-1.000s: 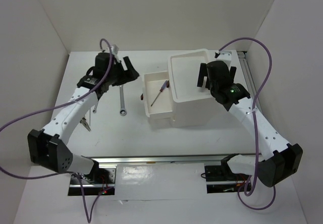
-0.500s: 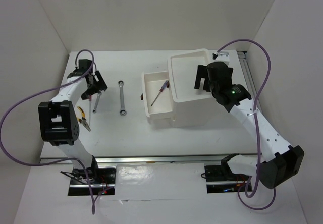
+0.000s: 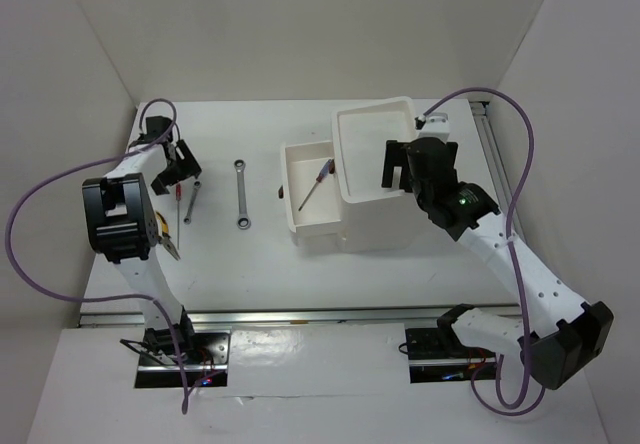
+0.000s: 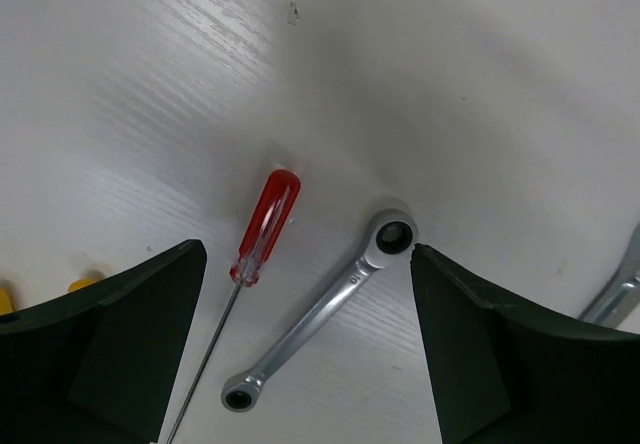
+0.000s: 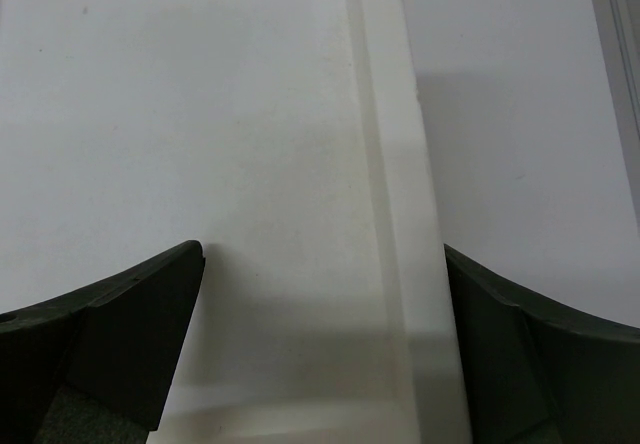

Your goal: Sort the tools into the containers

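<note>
My left gripper should next move down and to the left in the wrist view, around the screwdriver's red handle (image 3: 178, 192) (image 4: 267, 225), because the wrench is also between the gripper's fingers.
My left gripper (image 3: 178, 174) is open and empty, hovering over a red-handled screwdriver (image 4: 268, 226) and a silver wrench (image 4: 320, 324) that lie side by side on the table at the far left (image 3: 192, 202). A second silver wrench (image 3: 241, 194) lies further right; its end shows in the left wrist view (image 4: 615, 289). Yellow-handled pliers (image 3: 165, 240) lie nearer the front. The white box unit (image 3: 375, 214) has one drawer (image 3: 300, 226) pulled out to the left, with a reddish-handled screwdriver (image 3: 313, 186) in it. My right gripper (image 3: 400, 169) is open and empty above the box's top tray (image 5: 395, 164).
White walls close in the table on the left, back and right. A metal rail (image 3: 490, 139) runs along the far right edge. Purple cables loop off both arms. The drawer's small dark handle (image 3: 280, 193) faces the second wrench.
My left arm has swung from the table's middle back to the far left and now hangs over the red screwdriver and wrench. My right gripper has shifted slightly left over the tray.
</note>
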`<state>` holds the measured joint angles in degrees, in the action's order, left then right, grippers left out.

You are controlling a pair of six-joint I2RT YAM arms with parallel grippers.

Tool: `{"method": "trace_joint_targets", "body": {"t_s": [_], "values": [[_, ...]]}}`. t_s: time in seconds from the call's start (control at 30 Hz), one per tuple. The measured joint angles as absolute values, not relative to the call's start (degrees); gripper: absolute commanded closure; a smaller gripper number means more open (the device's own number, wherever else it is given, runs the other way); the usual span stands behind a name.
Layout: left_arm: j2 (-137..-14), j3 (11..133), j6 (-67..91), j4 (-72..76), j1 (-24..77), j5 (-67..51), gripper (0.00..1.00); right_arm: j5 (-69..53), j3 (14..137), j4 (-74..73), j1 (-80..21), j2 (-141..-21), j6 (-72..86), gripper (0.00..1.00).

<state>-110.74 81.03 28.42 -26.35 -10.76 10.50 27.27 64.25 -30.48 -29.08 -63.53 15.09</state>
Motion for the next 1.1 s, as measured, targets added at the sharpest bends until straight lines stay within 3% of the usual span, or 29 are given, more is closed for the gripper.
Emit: {"method": "trace_joint_targets", "body": {"t_s": [0.1,0.33,1.1], "values": [[-113.43,81.12,28.45,-26.13,-11.31,10.5,0.07,28.6,64.14,-31.24,-30.02,-63.09,15.14,0.0],[-114.56,81.1,28.58,-25.65,-13.28,10.11,0.23,29.87,64.14,-31.77,-30.61,-62.98,15.18,0.0],[-110.69,78.85,30.3,-23.94,-15.81,2.26,0.16,30.68,64.14,-31.73,-31.07,-63.24,15.27,0.0]]}}
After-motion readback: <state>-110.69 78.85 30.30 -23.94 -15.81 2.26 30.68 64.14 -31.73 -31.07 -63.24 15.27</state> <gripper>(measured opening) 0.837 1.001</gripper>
